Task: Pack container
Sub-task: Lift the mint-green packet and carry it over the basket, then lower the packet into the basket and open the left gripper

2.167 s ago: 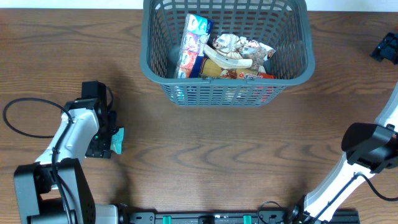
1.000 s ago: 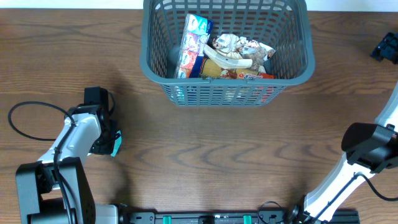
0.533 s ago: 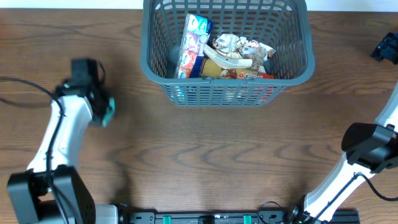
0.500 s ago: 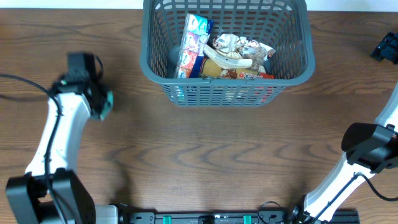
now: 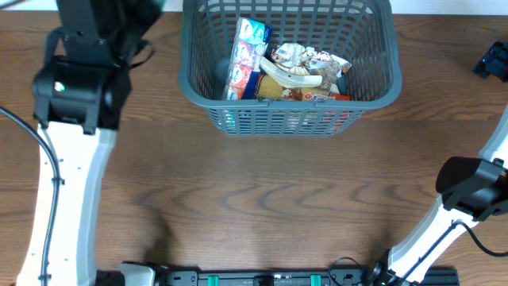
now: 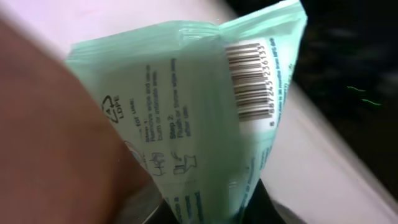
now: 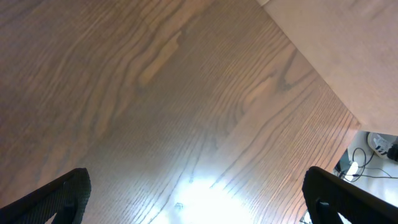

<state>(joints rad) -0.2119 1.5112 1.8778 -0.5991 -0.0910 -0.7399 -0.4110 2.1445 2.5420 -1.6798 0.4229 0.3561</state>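
Observation:
The left gripper crosses the container's rim next, descends and releases, as the crumpled snack packets lie below it, to its right in the overhead view.
The container (image 5: 279,119), a large dark grey lattice basket, stands at the table's far middle. Inside it a tall blue and pink packet (image 5: 246,59) stands next to several crumpled snack packets (image 5: 305,63). My left arm (image 5: 79,83) is raised high at the basket's left, and its jaws run off the overhead view's top edge. In the left wrist view my left gripper (image 6: 205,214) is shut on a pale green packet (image 6: 186,112) with a barcode. My right gripper (image 7: 199,202) stands open over bare wood, at the far right edge (image 5: 492,62) in the overhead view.
The table (image 5: 262,199) is brown wood. My right arm's elbow (image 5: 468,191) hangs over the right side. A black rail (image 5: 270,278) runs along the front edge. The table's far corner and cables (image 7: 367,149) show in the right wrist view.
My left arm has lifted off the table with the green packet and swung up and back to the basket's left. The right arm and the basket have not moved.

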